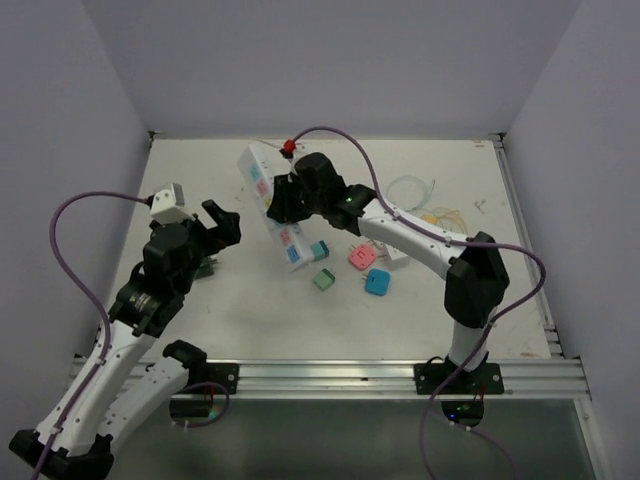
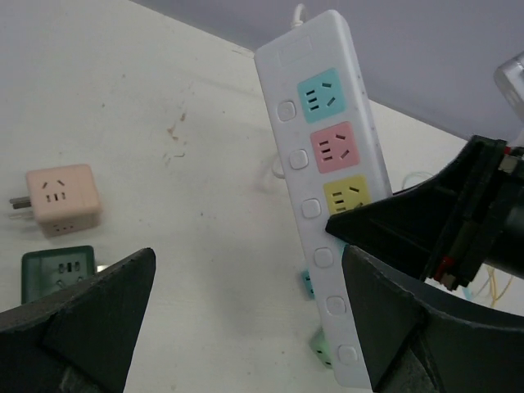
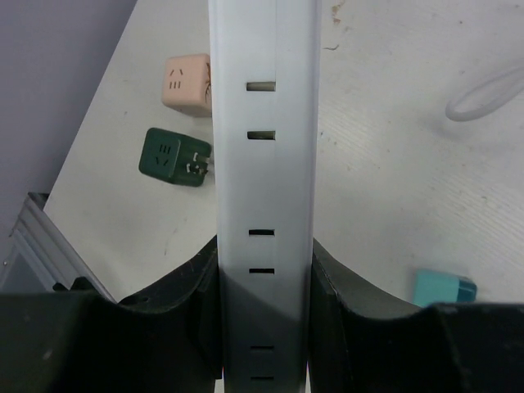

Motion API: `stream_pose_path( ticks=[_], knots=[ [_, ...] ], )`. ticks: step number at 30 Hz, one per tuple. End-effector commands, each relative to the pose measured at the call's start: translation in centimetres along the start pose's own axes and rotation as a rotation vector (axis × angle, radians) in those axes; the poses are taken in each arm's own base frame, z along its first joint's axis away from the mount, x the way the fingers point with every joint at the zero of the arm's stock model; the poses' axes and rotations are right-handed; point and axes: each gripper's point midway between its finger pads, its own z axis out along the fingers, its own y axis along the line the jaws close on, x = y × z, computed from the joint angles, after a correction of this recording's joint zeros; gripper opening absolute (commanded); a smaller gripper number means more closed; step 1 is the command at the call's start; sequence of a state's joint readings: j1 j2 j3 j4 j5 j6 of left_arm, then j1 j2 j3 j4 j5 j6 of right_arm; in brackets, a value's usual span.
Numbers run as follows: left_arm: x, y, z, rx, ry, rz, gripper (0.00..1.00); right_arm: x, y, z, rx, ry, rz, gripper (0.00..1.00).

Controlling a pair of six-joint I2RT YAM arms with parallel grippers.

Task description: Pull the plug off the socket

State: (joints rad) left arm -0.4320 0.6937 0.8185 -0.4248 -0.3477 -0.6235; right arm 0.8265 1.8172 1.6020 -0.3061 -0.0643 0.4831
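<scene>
My right gripper lowers the empty socket next and releases it on bare tabletop by the dark green plug (image 3: 173, 157), below and left in the top view.
The socket (image 1: 291, 246), a long white strip, is held tilted above the table by my right gripper (image 1: 283, 198), which is shut on its sides around the middle (image 3: 264, 270). Its teal, pink and yellow faces (image 2: 327, 155) show with nothing plugged into them. My left gripper (image 2: 246, 262) is open and holds nothing, to the left of the socket (image 1: 218, 240). A dark green cube plug (image 3: 173, 157) with bare prongs lies on the table beneath it (image 2: 57, 274), with a pale pink cube plug (image 2: 61, 199) beside it.
Several cube adapters lie right of the socket: green (image 1: 323, 279), teal (image 1: 319, 249), pink (image 1: 362, 257) and blue (image 1: 377, 282). A coiled white cord (image 1: 410, 190) and yellow wires (image 1: 450, 215) lie at the back right. Grey walls close in three sides.
</scene>
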Motion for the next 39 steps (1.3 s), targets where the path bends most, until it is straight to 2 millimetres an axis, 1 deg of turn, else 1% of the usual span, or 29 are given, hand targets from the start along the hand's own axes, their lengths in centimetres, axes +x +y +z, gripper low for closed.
stream_pose_path(
  ticks=[1, 2, 4, 6, 7, 8, 10, 11, 12, 14, 15, 17, 18, 19, 20, 21, 23, 26, 28, 29, 30, 32, 33, 34, 35, 36, 37, 38, 39],
  knots=[
    [0.1, 3.5, -1.1, -0.104, -0.04, 0.127, 1.0, -4.0, 2.7, 2.3, -0.059, -0.153, 0.037, 0.0],
    [0.3, 3.7, -1.2, -0.1, -0.044, 0.13, 1.0, -4.0, 2.9, 3.0, -0.073, -0.159, 0.052, 0.0],
    [0.9, 4.4, -1.4, -0.101, -0.061, 0.139, 1.0, -2.5, 2.6, 5.5, -0.073, -0.139, 0.093, 0.0],
    [1.2, 5.4, -1.5, -0.129, -0.087, 0.141, 1.0, -1.4, 2.3, 6.9, -0.074, -0.123, 0.118, 0.0],
    [1.4, 5.9, -1.6, -0.131, -0.104, 0.133, 1.0, -1.3, 2.5, 7.5, -0.087, -0.127, 0.143, 0.0],
    [1.4, 6.0, -1.7, -0.132, -0.116, 0.128, 1.0, -0.1, 2.0, 8.6, -0.081, -0.103, 0.156, 0.0],
    [0.9, 5.8, -2.1, -0.119, -0.144, 0.1, 0.99, 0.2, 2.5, 9.6, -0.125, -0.106, 0.192, 0.0],
    [0.7, 5.7, -2.1, -0.115, -0.151, 0.094, 1.0, 1.2, 2.4, 10.5, -0.134, -0.085, 0.207, 0.0],
    [0.7, 5.8, -2.1, -0.113, -0.156, 0.104, 1.0, 1.7, 2.4, 11.1, -0.147, -0.075, 0.221, 0.0],
    [0.5, 6.4, -2.0, -0.15, -0.163, 0.119, 1.0, 2.1, 3.1, 11.8, -0.192, -0.064, 0.262, 0.0],
    [0.3, 7.0, -2.0, -0.189, -0.169, 0.128, 1.0, 3.2, 2.8, 12.7, -0.19, -0.042, 0.279, 0.0],
    [0.6, 7.4, -1.7, -0.22, -0.151, 0.147, 1.0, 3.3, 3.2, 13.5, -0.216, -0.033, 0.313, 0.0],
    [0.8, 7.5, -1.6, -0.225, -0.145, 0.151, 0.99, 4.2, 2.9, 14.4, -0.216, -0.014, 0.325, 0.0],
    [1.1, 7.5, -1.3, -0.226, -0.13, 0.16, 1.0, 4.0, 3.6, 14.6, -0.245, -0.007, 0.34, 0.0],
    [1.2, 7.4, -1.2, -0.225, -0.121, 0.163, 1.0, 4.3, 3.7, 15.0, -0.256, 0.003, 0.346, 0.0],
    [1.3, 7.4, -1.1, -0.224, -0.115, 0.164, 1.0, 5.3, 3.4, 16.0, -0.253, 0.026, 0.358, 0.0],
    [1.3, 7.5, -1.0, -0.231, -0.112, 0.164, 1.0, 5.1, 3.9, 16.4, -0.278, 0.028, 0.386, 0.01],
    [1.2, 7.6, -1.1, -0.236, -0.12, 0.162, 1.0, 5.6, 3.7, 17.4, -0.278, 0.033, 0.409, 0.08],
    [1.1, 7.8, -1.2, -0.239, -0.128, 0.158, 1.0, 6.2, 3.2, 17.8, -0.258, 0.049, 0.409, 0.18],
    [1.0, 7.8, -1.2, -0.241, -0.129, 0.159, 1.0, 6.2, 3.0, 17.8, -0.246, 0.052, 0.409, 0.24],
    [1.0, 7.9, -1.2, -0.244, -0.131, 0.158, 1.0, 6.5, 2.5, 17.9, -0.219, 0.056, 0.406, 0.36],
    [1.1, 8.0, -1.2, -0.247, -0.128, 0.162, 0.99, 7.0, 1.3, 17.6, -0.173, 0.068, 0.399, 0.49],
    [1.1, 7.9, -1.1, -0.246, -0.126, 0.162, 1.0, 7.1, 0.9, 17.5, -0.157, 0.066, 0.395, 0.59],
    [1.1, 8.0, -1.2, -0.247, -0.128, 0.162, 1.0, 7.6, 0.1, 17.4, -0.139, 0.076, 0.398, 0.64],
    [1.0, 8.0, -1.2, -0.248, -0.127, 0.162, 1.0, 7.0, -0.3, 17.0, -0.136, 0.065, 0.401, 0.68],
    [1.0, 8.0, -1.2, -0.25, -0.129, 0.161, 1.0, 7.0, -0.5, 16.8, -0.135, 0.065, 0.402, 0.72],
    [1.0, 8.0, -1.2, -0.249, -0.131, 0.16, 1.0, 7.5, -1.0, 16.5, -0.128, 0.079, 0.403, 0.79],
    [0.9, 8.0, -1.2, -0.248, -0.132, 0.16, 1.0, 7.2, -1.4, 16.3, -0.122, 0.077, 0.403, 0.82],
    [1.0, 8.1, -1.2, -0.252, -0.131, 0.161, 1.0, 6.5, -1.3, 15.6, -0.127, 0.066, 0.398, 0.85]
  ],
)
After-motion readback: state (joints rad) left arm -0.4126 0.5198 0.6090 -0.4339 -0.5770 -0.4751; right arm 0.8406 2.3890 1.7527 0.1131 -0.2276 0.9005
